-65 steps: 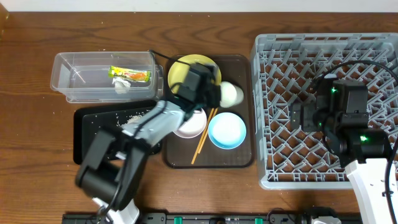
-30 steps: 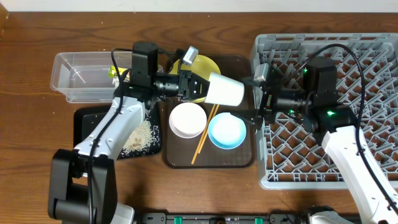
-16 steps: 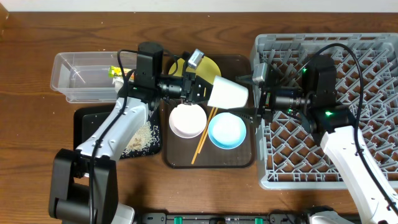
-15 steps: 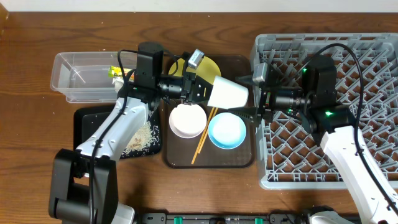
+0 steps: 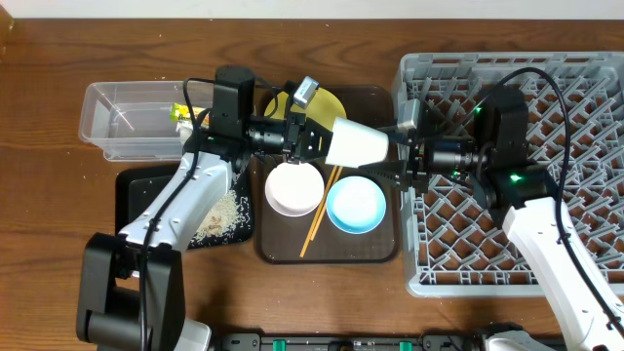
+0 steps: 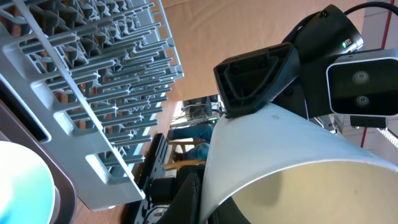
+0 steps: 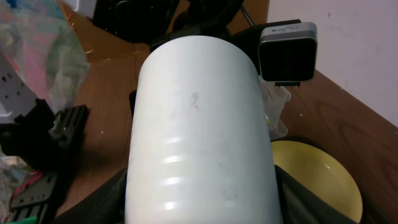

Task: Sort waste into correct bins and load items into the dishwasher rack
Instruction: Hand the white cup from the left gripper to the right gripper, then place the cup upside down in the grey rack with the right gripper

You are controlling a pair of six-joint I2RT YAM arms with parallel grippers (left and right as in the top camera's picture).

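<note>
My right gripper takes the cup (image 5: 356,144) to the right in the overhead view and down onto the rack's near half next. It releases the cup where the rack's wires stand empty.
A white cup (image 5: 356,144) hangs on its side above the brown tray, between both arms. My left gripper (image 5: 314,136) is shut on its rim, one finger (image 6: 191,198) outside the wall and one inside. My right gripper (image 5: 390,148) reaches from the dishwasher rack (image 5: 487,60) side, and its fingers (image 7: 106,202) press both sides of the cup (image 7: 199,143) near its base. On the tray lie a yellow plate (image 5: 330,101), a white bowl (image 5: 294,188), a light blue bowl (image 5: 356,205) and chopsticks (image 5: 320,216). The cup (image 6: 298,155) fills the lower right of the left wrist view.
A clear tub (image 5: 127,122) at the left holds a green-and-orange wrapper (image 5: 200,115). In front of it a black tray (image 5: 146,185) holds rice scraps (image 5: 219,214). The brown serving tray (image 5: 380,252) sits between these bins and the grey rack.
The left arm has lifted the cup higher. The right gripper's fingers have closed in from wide open onto the cup's base.
</note>
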